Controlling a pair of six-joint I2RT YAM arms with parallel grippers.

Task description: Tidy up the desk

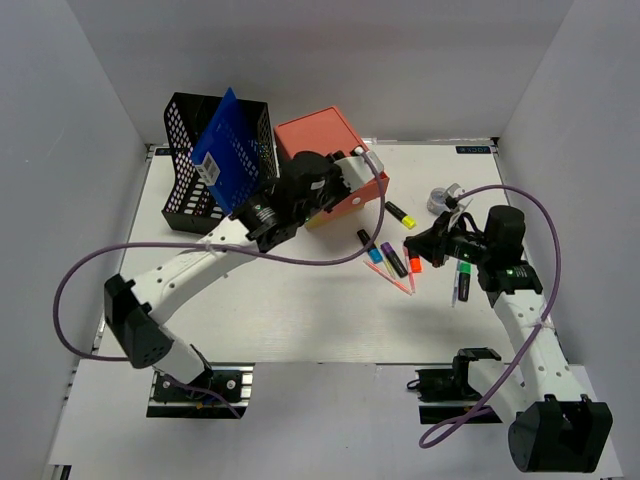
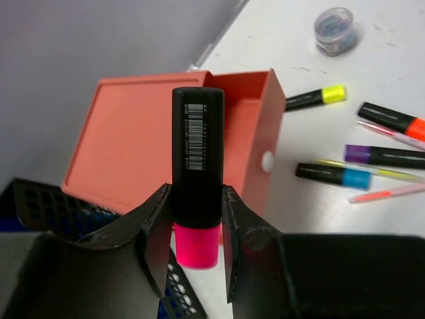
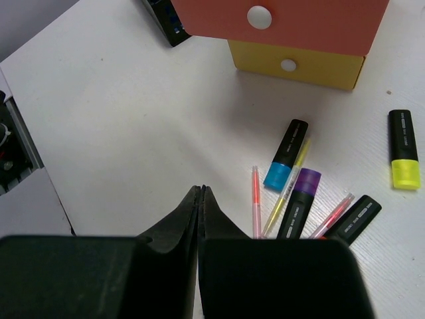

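Observation:
I should lower my left gripper toward the open coral drawer below it and let go of the black highlighter there, because the inside of the drawer shows bare space.
The white desk (image 1: 300, 310) holds a coral-topped drawer box (image 1: 318, 135) at the back. My left gripper (image 2: 196, 219) is shut on a black highlighter with a pink cap (image 2: 197, 159) and holds it above the box's open coral drawer (image 2: 133, 139). In the top view this gripper (image 1: 345, 185) is at the box's front. My right gripper (image 3: 201, 193) is shut and empty, low over the desk just right of most of the loose highlighters. It sits at centre right in the top view (image 1: 425, 243).
Loose highlighters lie right of the box: yellow (image 1: 401, 215), blue (image 1: 370, 247), purple (image 1: 393, 259), orange (image 1: 414, 262), green (image 1: 463, 275), with thin pens (image 3: 255, 209) among them. A small clear jar (image 1: 438, 200) stands far right. A black mesh organizer (image 1: 190, 170) holding a blue folder (image 1: 228, 150) stands back left.

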